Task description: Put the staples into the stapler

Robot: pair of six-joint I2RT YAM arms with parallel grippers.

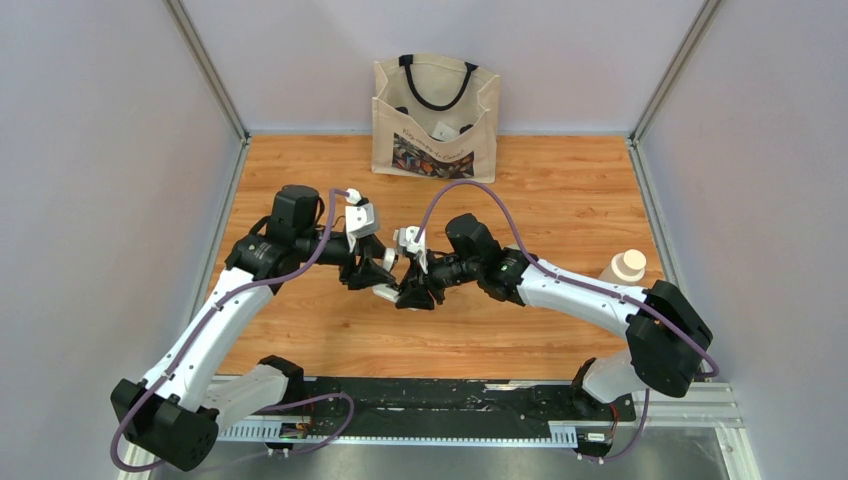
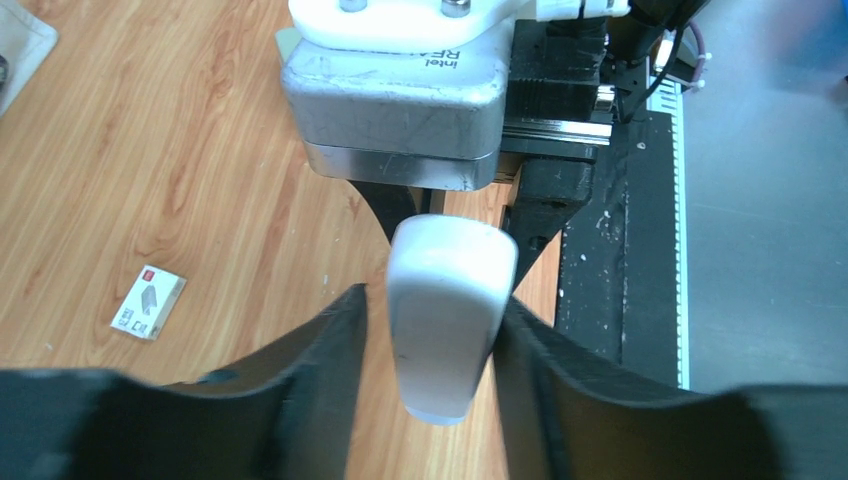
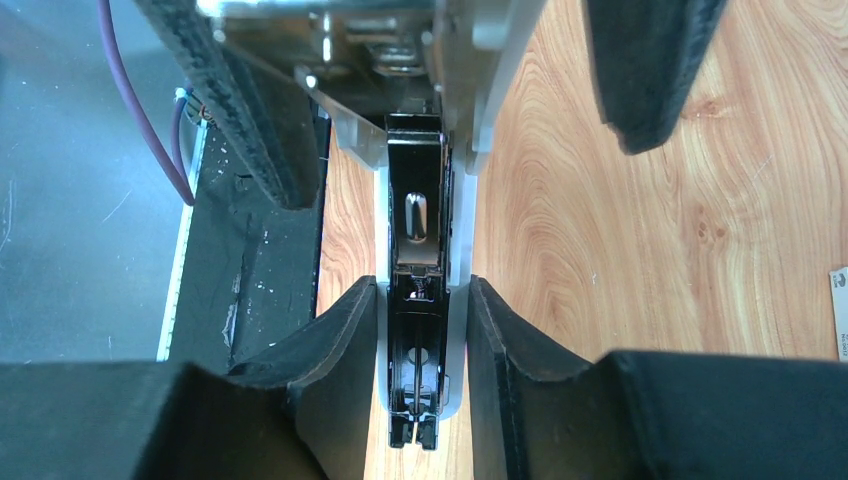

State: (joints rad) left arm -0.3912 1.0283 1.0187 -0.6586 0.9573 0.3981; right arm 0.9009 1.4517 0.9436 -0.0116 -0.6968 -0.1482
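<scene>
The robot's right gripper will turn downward, lower the stapler's body onto the tabletop below and release it, because the stapler (image 1: 390, 293) hangs in the air above bare wood.
The stapler (image 1: 390, 293), white-grey with a black magazine, hangs above the table's middle between both arms. My right gripper (image 3: 420, 290) is shut on its body, and the black magazine channel (image 3: 415, 330) lies open between the fingers. My left gripper (image 2: 435, 305) stands open around the stapler's rounded white end (image 2: 447, 320). There is a gap to its left finger, while the right finger is close against it. In the top view the left gripper (image 1: 372, 272) and right gripper (image 1: 412, 292) face each other. The staples do not show in any view.
A small white box with a red mark (image 2: 148, 302) lies flat on the wood to the left. A canvas tote bag (image 1: 435, 115) stands at the back wall. A white bottle (image 1: 627, 266) is at the right edge. A black rail (image 1: 450, 400) runs along the front.
</scene>
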